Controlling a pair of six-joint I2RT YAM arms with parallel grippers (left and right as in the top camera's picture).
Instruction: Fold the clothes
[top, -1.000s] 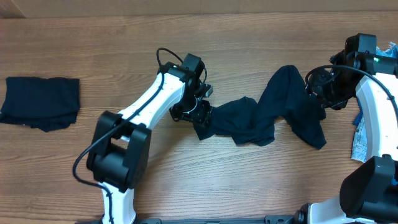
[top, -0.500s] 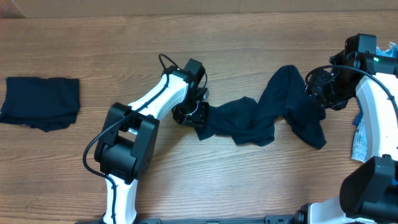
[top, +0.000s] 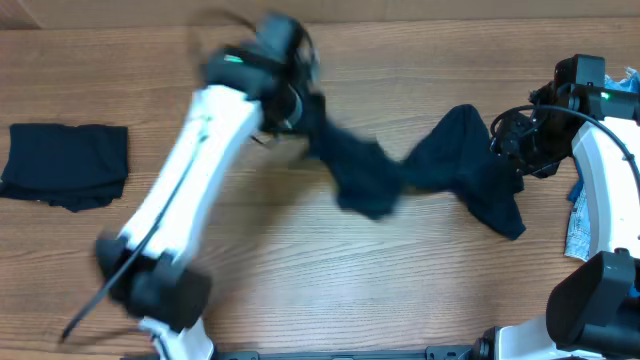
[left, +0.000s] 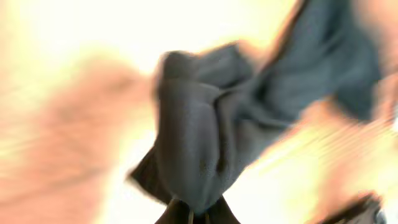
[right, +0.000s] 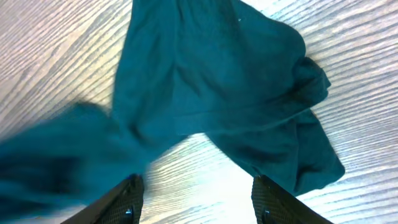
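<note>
Bare wood lies to the left in the overhead view. My left gripper will next lift the bunched end, pull it over there and release it from high above the table.
A dark navy garment (top: 440, 170) stretches across the middle of the wooden table, its left end raised. My left gripper (top: 298, 105) is shut on that left end and looks motion-blurred. In the left wrist view the cloth (left: 205, 137) hangs bunched from the closed left gripper (left: 189, 215). My right gripper (top: 508, 142) hovers open over the garment's right end, holding nothing. In the right wrist view the navy fabric (right: 211, 81) lies beyond the spread fingers (right: 127, 199), with bare wood between them.
A folded navy piece (top: 65, 165) lies at the far left of the table (top: 300, 280). A light-blue denim piece (top: 577, 225) sits at the right edge beside the right arm's base.
My left gripper closed on the garment's left end and lifted it up, stretching the cloth. The right arm stayed put.
</note>
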